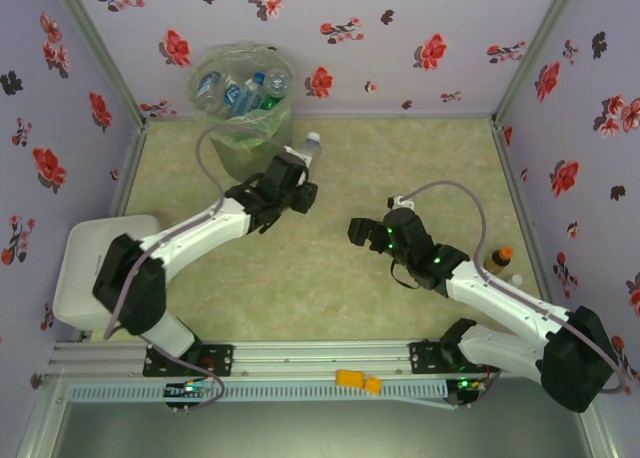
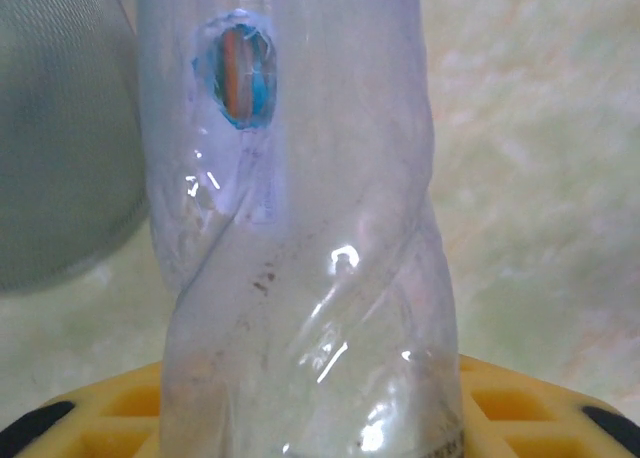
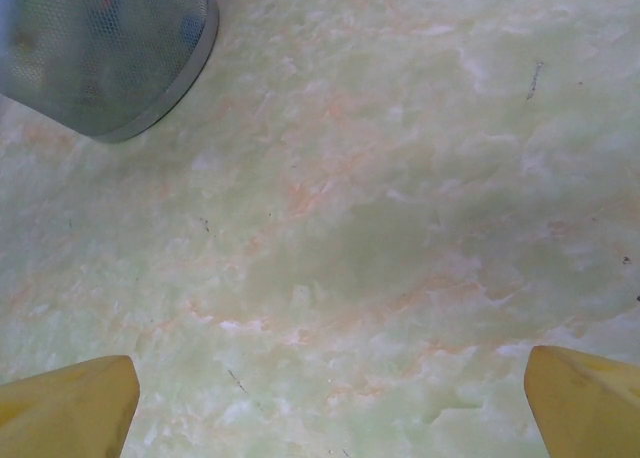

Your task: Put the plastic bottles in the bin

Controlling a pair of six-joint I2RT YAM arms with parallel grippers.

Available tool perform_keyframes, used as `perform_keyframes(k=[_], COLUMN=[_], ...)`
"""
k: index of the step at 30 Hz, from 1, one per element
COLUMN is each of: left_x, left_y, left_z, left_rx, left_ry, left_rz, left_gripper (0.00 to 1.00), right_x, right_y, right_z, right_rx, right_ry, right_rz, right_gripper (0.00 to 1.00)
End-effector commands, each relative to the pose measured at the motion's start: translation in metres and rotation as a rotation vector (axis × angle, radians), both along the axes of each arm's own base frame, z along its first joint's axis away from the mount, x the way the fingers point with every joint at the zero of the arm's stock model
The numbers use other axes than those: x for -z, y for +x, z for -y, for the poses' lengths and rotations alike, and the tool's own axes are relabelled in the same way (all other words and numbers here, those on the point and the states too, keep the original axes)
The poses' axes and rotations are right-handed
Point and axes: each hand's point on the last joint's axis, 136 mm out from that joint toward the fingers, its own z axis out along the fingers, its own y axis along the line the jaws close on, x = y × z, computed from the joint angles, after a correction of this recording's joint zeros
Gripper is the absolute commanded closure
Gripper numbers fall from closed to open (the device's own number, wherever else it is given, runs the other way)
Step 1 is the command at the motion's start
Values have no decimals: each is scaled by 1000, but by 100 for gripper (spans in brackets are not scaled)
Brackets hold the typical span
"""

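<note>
I will raise my left gripper and swing it outward over the bin's opening to release the clear plastic bottle, because the bottle is still hanging outside the bin's side.
The bin stands at the far left of the table and holds several bottles, clear with blue labels and green. My left gripper is shut on a clear plastic bottle, held just right of the bin's lower wall, cap pointing away. In the left wrist view this bottle stands close up, with the bin's wall to its left. My right gripper hangs open over bare table at the middle; its yellow fingers are spread wide with nothing between them. An orange-capped brown bottle stands beside the right arm.
A white cap or small bottle sits next to the orange-capped one by the right wall. Flowered walls enclose the table on three sides. A white box sits at the left edge. The bin's base shows in the right wrist view.
</note>
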Motion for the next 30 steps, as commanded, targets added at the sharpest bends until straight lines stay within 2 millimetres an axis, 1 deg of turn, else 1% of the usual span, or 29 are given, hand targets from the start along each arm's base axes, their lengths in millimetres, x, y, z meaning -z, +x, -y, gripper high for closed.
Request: perform_keyframes(k=[1,5,8,12,15,18,20,21,22,25,27,30], left_x=[-55,-122,-166,-209,-230,-241,-241,-238,-240,-234,-231,-218], left_y=[-6,-9,-8,4,20,41,56,63,69,90,100,117], left_z=[5,0,-11,-39,-64,-89,-103,-108,-114,-127,-135,-141], left_rx=[36,66,69,25,-21,-80,-113,-122,-135,-167,-185,-200], left_ry=[-130,-185,-207,-210,-217,-196,-182,-174,-169,-145,-142,-140], left_rz=[95,230,326,411,437,441,417,402,392,349,313,239], left_gripper=[78,78,78,77,77,75,75,75,75,75,75,75], right_x=[-4,-3,-5,-6,-8,-9,-11,-11,-11,-12,-14,-15], right_y=[8,9,9,8,8,6,6,5,5,3,3,2], right_z=[2,0,-2,-3,-2,0,1,2,3,6,8,10], right_rx=[28,25,24,20,21,24,26,28,31,39,41,46], right_ry=[8,17,28,38,44,47,51,49,48,44,46,42], right_rz=[34,33,36,36,40,46,51,52,54,57,63,66], right_gripper=[0,0,0,0,0,0,0,0,0,1,0,0])
